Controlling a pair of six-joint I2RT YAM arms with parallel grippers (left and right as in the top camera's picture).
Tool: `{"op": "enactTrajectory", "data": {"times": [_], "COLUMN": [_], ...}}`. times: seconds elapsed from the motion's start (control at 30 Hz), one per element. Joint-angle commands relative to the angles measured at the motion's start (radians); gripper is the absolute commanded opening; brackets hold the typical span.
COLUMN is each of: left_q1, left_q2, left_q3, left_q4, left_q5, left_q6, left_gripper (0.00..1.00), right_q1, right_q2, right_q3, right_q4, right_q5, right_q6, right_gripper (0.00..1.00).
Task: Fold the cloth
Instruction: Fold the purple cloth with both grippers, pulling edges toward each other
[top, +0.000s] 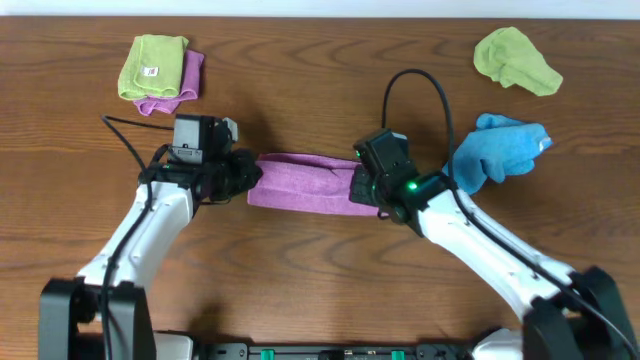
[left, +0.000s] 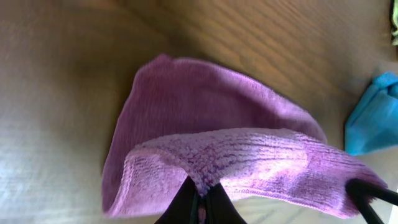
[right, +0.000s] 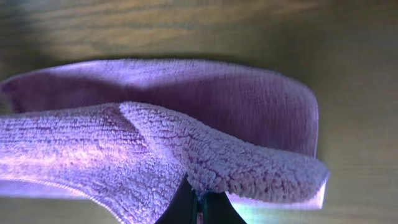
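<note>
I will next move my right gripper down and outward toward the far edge of the cloth's bottom layer and let go there, because a piece of the cloth lies uncovered beyond the fold.
The lilac-purple cloth stretches as a folded band across the middle of the table between my two grippers. My left gripper is shut on its left end, and my right gripper is shut on its right end. In the left wrist view the cloth hangs doubled over, its upper layer pinched in the dark fingertips of the left gripper. Seen from the right wrist, a fluffy fold of the cloth is clamped where the right gripper closes.
A lime-green cloth on a purple one lies folded at the back left. A crumpled lime-green cloth sits at the back right, and a bright blue cloth lies just right of my right arm.
</note>
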Motion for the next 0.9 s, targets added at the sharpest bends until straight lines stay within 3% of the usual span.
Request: {"op": "enactTrajectory", "data": {"times": [0.0, 0.3, 0.53, 0.6, 0.63, 0.73, 0.87], "left_q1": [0.005, 0.005, 0.005, 0.005, 0.006, 0.008, 0.022], "left_q2": [0.05, 0.161, 0.174, 0.174, 0.173, 0.173, 0.157], "left_q3": [0.014, 0.015, 0.015, 0.015, 0.015, 0.015, 0.016], "left_q4": [0.048, 0.198, 0.2, 0.187, 0.166, 0.131, 0.108], "left_q5": [-0.011, -0.021, -0.029, -0.03, -0.033, -0.048, -0.048], "left_q6": [-0.021, -0.02, -0.019, -0.014, 0.013, 0.024, 0.031], "left_gripper": [0.06, 0.06, 0.06, 0.2, 0.34, 0.37, 0.54], "right_q1": [-0.027, -0.05, -0.05, -0.05, -0.05, -0.05, -0.05], "right_q2": [0.05, 0.108, 0.165, 0.166, 0.164, 0.16, 0.126], "right_q3": [0.0, 0.0, 0.0, 0.0, 0.0, 0.003, 0.005], "right_q4": [0.032, 0.135, 0.168, 0.161, 0.153, 0.115, 0.055], "right_q5": [0.039, 0.125, 0.123, 0.121, 0.12, 0.113, 0.101], "right_q6": [-0.054, -0.097, -0.1, -0.1, -0.1, -0.1, -0.095], "right_gripper": [0.02, 0.02, 0.03, 0.14, 0.31, 0.43, 0.65]}}
